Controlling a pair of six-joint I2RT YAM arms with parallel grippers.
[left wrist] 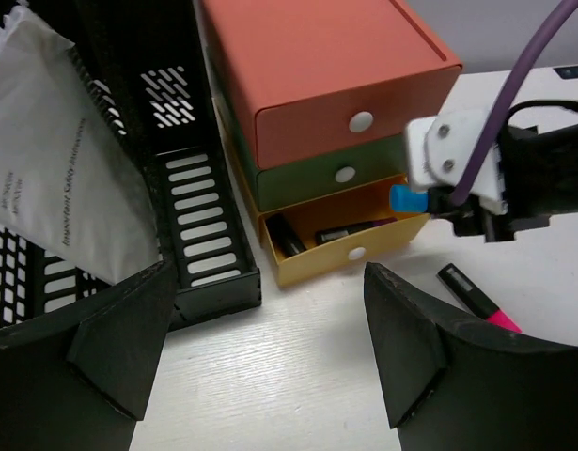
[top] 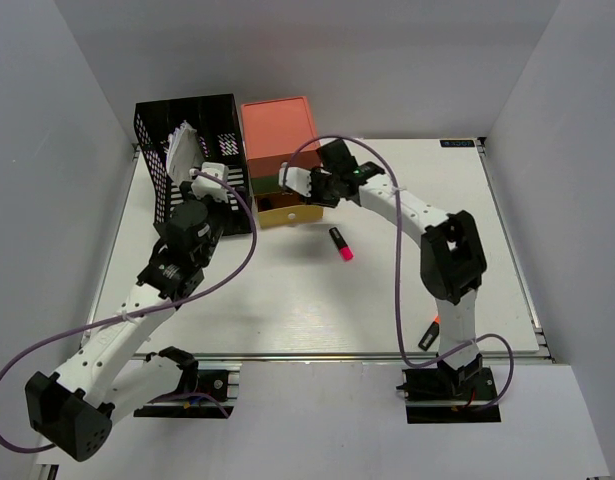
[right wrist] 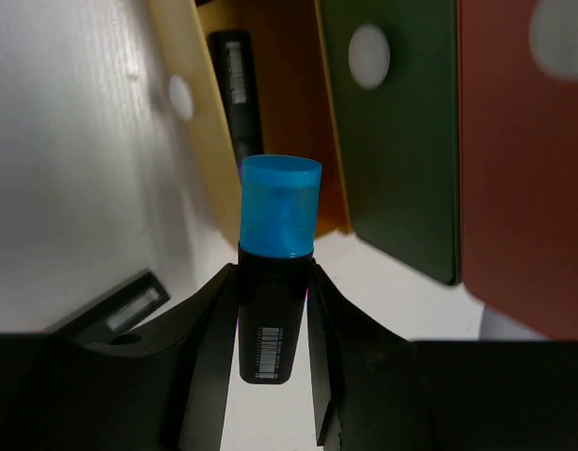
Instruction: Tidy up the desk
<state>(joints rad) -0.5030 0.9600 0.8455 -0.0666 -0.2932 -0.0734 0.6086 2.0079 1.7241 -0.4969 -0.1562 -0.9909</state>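
Observation:
I will move my right gripper left in the top view over the open yellow drawer and release the highlighter, since black markers already lie in that drawer.
The white desk holds a drawer unit with coral, green and yellow drawers. The yellow bottom drawer is pulled open with black markers inside. My right gripper is shut on a blue-capped black highlighter and holds it just above and in front of the open yellow drawer. The highlighter's blue cap also shows in the left wrist view. My left gripper is open and empty above the bare desk in front of the black mesh file rack.
A pink-capped black marker lies on the desk right of the drawer; it also shows in the left wrist view. An orange-tipped marker lies near the right arm's base. Papers lean in the file rack.

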